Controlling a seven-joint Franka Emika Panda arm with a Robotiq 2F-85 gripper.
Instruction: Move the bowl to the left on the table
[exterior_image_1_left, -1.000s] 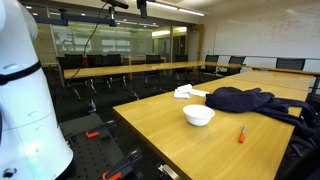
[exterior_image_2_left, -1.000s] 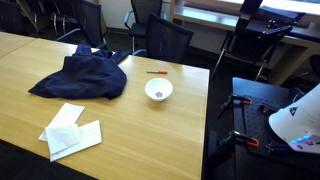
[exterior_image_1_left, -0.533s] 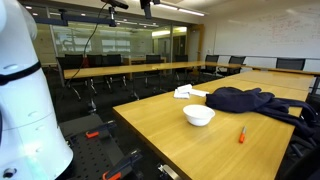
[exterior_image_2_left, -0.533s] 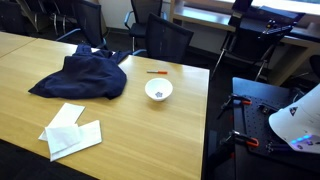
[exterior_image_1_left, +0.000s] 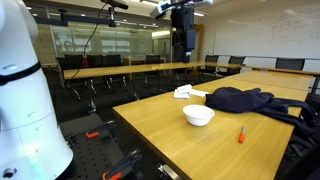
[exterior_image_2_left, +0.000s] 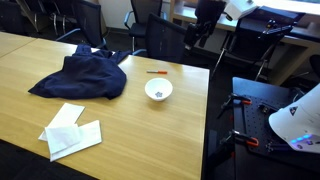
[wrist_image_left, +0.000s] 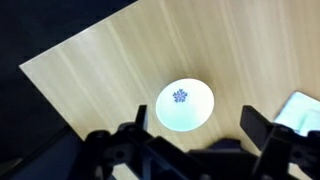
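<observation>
Next, my gripper moves down and outward onto the side of the bowl's rim by the orange pen, since the bowl (exterior_image_1_left: 198, 115) stands upright well below my spread fingers.
A small white bowl (exterior_image_1_left: 198, 115) with a blue flower mark inside stands upright near the table's edge, seen in both exterior views (exterior_image_2_left: 158, 90). The wrist view looks straight down on the bowl (wrist_image_left: 184, 105). My gripper (exterior_image_1_left: 183, 52) hangs high in the air, well above the table and far from the bowl, and shows as a dark shape in an exterior view (exterior_image_2_left: 200, 38). In the wrist view its two fingers (wrist_image_left: 190, 124) are spread wide apart with nothing between them.
A dark blue garment (exterior_image_2_left: 85, 77) lies on the table (exterior_image_1_left: 170, 140) beside the bowl. An orange pen (exterior_image_2_left: 156, 71) lies close to the bowl. White folded papers (exterior_image_2_left: 70, 131) lie further along. Office chairs (exterior_image_2_left: 160, 38) stand around the table.
The arm with the gripper has come into both exterior views at the top; earlier it was barely visible. The bowl, garment, pen and papers have not moved.
</observation>
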